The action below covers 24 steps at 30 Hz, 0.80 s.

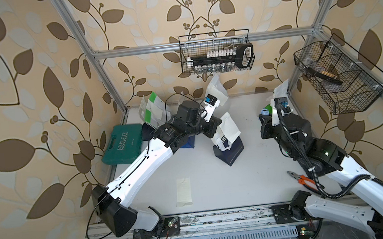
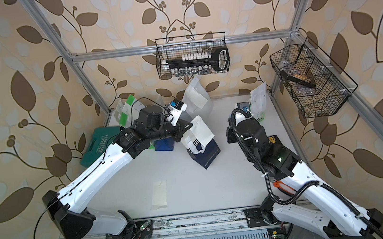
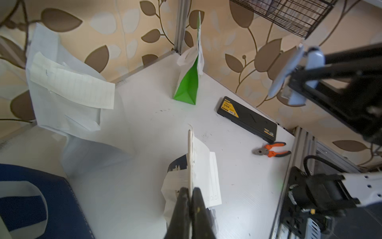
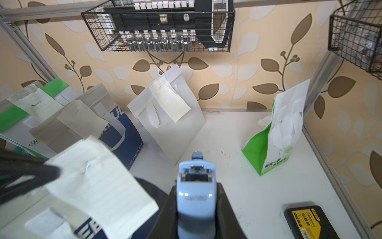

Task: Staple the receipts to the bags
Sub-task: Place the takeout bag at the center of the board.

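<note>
Bags with receipts line the back, so my left gripper will carry the navy-and-white bag outward onto bare tabletop (image 1: 239, 119) (image 3: 155, 127) beside the plain white bag and release its top edge.
My left gripper (image 3: 190, 189) is shut on the top edge of a navy-and-white bag (image 1: 229, 150), pinching a cream receipt (image 1: 230, 126) flat against it. My right gripper (image 4: 196, 191) is shut on the light-blue stapler (image 4: 196, 175), which is held apart from that bag and to its right, nose toward the back wall. The plain white bag (image 4: 171, 128), a blue bag (image 4: 124, 132) and a green-and-white bag (image 4: 24, 115) at the back each carry a receipt. Another green-and-white bag (image 4: 277, 132) stands at the back right. One loose receipt (image 1: 183, 191) lies flat near the table's front.
A teal tool case (image 1: 122, 143) lies at the left edge. Orange pliers (image 1: 302, 181) and a black case (image 4: 308, 221) lie by the right arm. Wire baskets hang on the back rail (image 1: 217, 52) and the right rail (image 1: 339, 74).
</note>
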Each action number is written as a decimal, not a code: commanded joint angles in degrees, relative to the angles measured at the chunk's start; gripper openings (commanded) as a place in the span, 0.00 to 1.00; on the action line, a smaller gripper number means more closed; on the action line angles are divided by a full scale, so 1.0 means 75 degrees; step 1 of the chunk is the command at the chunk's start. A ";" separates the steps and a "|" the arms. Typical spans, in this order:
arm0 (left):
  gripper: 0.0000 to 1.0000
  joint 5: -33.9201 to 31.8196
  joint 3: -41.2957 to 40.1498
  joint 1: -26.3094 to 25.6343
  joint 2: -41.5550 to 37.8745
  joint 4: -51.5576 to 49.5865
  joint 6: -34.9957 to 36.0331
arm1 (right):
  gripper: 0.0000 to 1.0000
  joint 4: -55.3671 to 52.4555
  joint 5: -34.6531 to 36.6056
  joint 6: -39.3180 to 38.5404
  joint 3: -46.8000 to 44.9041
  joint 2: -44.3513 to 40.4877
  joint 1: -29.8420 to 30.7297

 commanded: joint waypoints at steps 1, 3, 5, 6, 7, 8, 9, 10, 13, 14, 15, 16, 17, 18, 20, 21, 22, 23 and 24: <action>0.00 -0.0576 0.0891 -0.0054 0.0841 0.0404 -0.0066 | 0.00 -0.0529 0.0160 0.0312 -0.0280 -0.0261 -0.0033; 0.00 -0.0813 0.1493 -0.0055 0.1468 0.0296 -0.0031 | 0.00 -0.0673 0.0132 0.0337 -0.0377 -0.0448 -0.0038; 0.00 -0.1028 0.2112 -0.0059 0.2086 0.0111 0.0023 | 0.00 -0.0824 0.0164 0.0372 -0.0437 -0.0558 -0.0038; 0.00 -0.1169 0.2488 -0.0050 0.2414 -0.0067 0.0032 | 0.00 -0.0874 0.0166 0.0362 -0.0472 -0.0612 -0.0038; 0.00 -0.1288 0.2776 -0.0057 0.2676 -0.0157 0.0055 | 0.00 -0.0938 0.0184 0.0365 -0.0496 -0.0652 -0.0044; 0.00 -0.1420 0.3035 -0.0056 0.2942 -0.0204 0.0091 | 0.00 -0.0985 0.0179 0.0370 -0.0509 -0.0713 -0.0050; 0.00 -0.1602 0.3240 -0.0057 0.3154 -0.0185 0.0139 | 0.00 -0.1000 0.0151 0.0361 -0.0543 -0.0778 -0.0050; 0.00 -0.1733 0.3419 -0.0040 0.3318 -0.0195 0.0194 | 0.00 -0.1053 0.0121 0.0388 -0.0546 -0.0815 -0.0050; 0.00 -0.2031 0.4380 -0.0038 0.3928 -0.0566 0.0392 | 0.00 -0.1138 -0.0003 0.0427 -0.0592 -0.0939 -0.0050; 0.00 -0.2051 0.4706 -0.0032 0.4148 -0.0739 0.0413 | 0.00 -0.1176 -0.0019 0.0427 -0.0599 -0.0959 -0.0050; 0.00 -0.2050 0.5035 -0.0022 0.4376 -0.0938 0.0426 | 0.00 -0.1220 -0.0064 0.0425 -0.0604 -0.0965 -0.0050; 0.00 -0.2036 0.5315 -0.0009 0.4580 -0.1135 0.0452 | 0.00 -0.1241 -0.0085 0.0419 -0.0609 -0.0955 -0.0057; 0.00 -0.2068 0.5668 0.0008 0.4799 -0.1325 0.0442 | 0.00 -0.1249 -0.0140 0.0424 -0.0610 -0.0952 -0.0062; 0.00 -0.2041 0.5870 0.0021 0.4961 -0.1452 0.0439 | 0.00 -0.1260 -0.0222 0.0427 -0.0628 -0.0934 -0.0062; 0.00 -0.1957 0.6006 0.0031 0.5090 -0.1507 0.0387 | 0.00 -0.1328 -0.0413 0.0487 -0.0634 -0.0886 -0.0070; 0.00 -0.1890 0.5997 0.0035 0.5083 -0.1456 0.0362 | 0.00 -0.1360 -0.0559 0.0529 -0.0640 -0.0852 -0.0095; 0.09 -0.1815 0.5958 0.0023 0.5063 -0.1409 0.0330 | 0.00 -0.1412 -0.0638 0.0600 -0.0679 -0.0816 -0.0125; 0.21 -0.1722 0.5898 0.0026 0.5016 -0.1331 0.0287 | 0.00 -0.1485 -0.0740 0.0682 -0.0714 -0.0779 -0.0164; 0.28 -0.1573 0.5867 0.0029 0.4961 -0.1276 0.0274 | 0.00 -0.1541 -0.0850 0.0759 -0.0782 -0.0745 -0.0215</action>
